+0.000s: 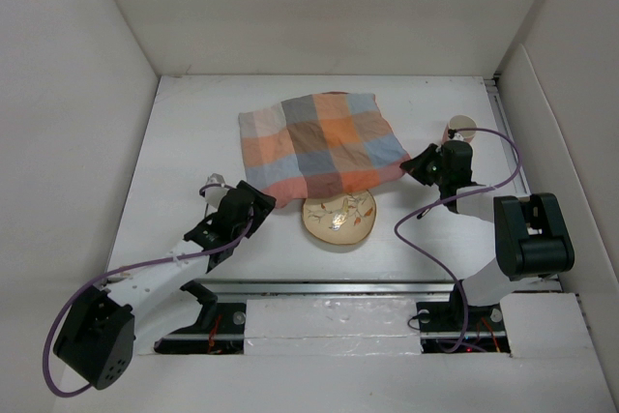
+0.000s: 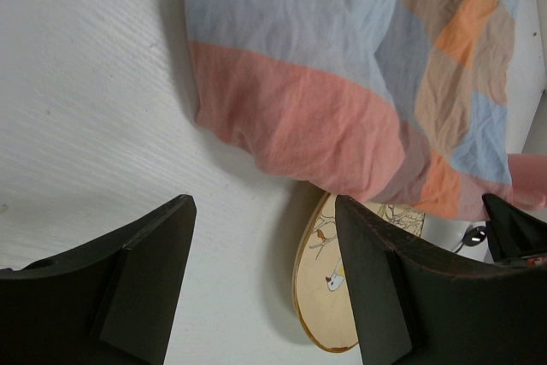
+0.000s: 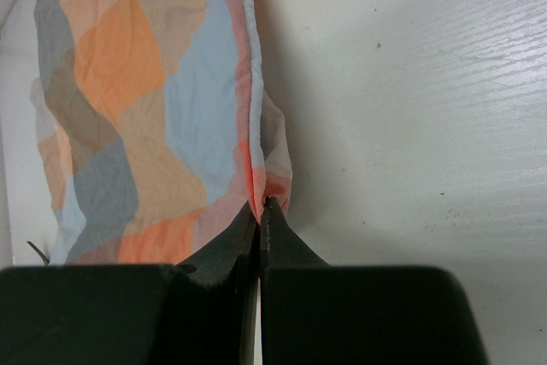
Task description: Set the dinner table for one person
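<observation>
The cloth's red near corner [image 1: 280, 197] [image 2: 249, 134] is just below my left gripper's open fingers. My left gripper needs to move down onto it next, because my right gripper is already pinching the opposite end.
The dinner table [image 1: 184, 142] is a plain white top. An orange, blue and grey checked cloth [image 1: 319, 142] lies spread across its middle. The cloth's near edge drapes over the far rim of a cream plate [image 1: 338, 221] with a bird and branch pattern. My left gripper [image 1: 261, 202] hovers open just left of the plate, at the cloth's near left corner, holding nothing. In the left wrist view the left gripper [image 2: 263, 211] frames bare table, with the plate [image 2: 320, 288] and cloth [image 2: 342, 83] beyond. My right gripper [image 1: 413, 163] is shut on the cloth's right corner; the right gripper [image 3: 261, 207] pinches a fold of cloth [image 3: 128, 108].
A small pale cup [image 1: 461, 126] stands behind the right wrist near the right wall. A small clear object [image 1: 213, 184] sits beside the left wrist. White walls enclose the table on three sides. A rail runs along the near edge.
</observation>
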{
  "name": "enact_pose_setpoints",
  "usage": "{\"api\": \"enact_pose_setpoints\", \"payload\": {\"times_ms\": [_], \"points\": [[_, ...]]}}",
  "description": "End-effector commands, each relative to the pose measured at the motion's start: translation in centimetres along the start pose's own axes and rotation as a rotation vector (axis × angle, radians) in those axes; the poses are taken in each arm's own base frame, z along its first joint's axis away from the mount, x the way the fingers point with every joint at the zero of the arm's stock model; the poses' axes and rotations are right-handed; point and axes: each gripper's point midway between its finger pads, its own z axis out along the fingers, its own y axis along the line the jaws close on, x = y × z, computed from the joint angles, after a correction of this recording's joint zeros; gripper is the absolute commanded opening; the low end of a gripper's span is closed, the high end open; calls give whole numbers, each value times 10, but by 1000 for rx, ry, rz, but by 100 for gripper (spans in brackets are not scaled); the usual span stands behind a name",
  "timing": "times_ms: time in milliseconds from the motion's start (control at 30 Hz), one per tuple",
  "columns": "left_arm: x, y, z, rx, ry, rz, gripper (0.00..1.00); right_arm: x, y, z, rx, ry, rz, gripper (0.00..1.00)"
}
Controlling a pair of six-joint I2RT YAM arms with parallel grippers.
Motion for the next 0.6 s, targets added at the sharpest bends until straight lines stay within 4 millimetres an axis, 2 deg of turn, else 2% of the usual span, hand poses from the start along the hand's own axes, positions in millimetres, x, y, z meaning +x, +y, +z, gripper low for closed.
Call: {"api": "enact_pose_setpoints", "payload": {"times_ms": [0, 67, 100, 167, 267, 367, 433, 467, 567], "points": [[8, -29, 7, 102, 46, -180, 63, -26, 26, -3, -67, -77, -57, 0], [13, -25, 17, 62, 53, -199, 62, -26, 26, -4, -65, -80, -63, 0], [10, -32, 19, 69, 47, -206, 62, -26, 26, -4, -64, -81, -63, 0], [10, -26, 28, 28, 31, -220, 60, -26, 26, -4, -68, -79, -64, 0], [10, -18, 36, -8, 16, -242, 51, -25, 26, -4, -70, -77, -65, 0], [14, -7, 44, -41, 9, -239, 48, -25, 27, -5, -74, -76, -66, 0], [18, 3, 52, -80, 16, -227, 49, -25, 28, -5, -79, -75, -68, 0], [18, 8, 58, -107, 14, -223, 53, -26, 29, -5, -80, -76, -69, 0], [20, 9, 64, -120, 17, -212, 60, -24, 28, -5, -78, -72, -69, 0]]}}
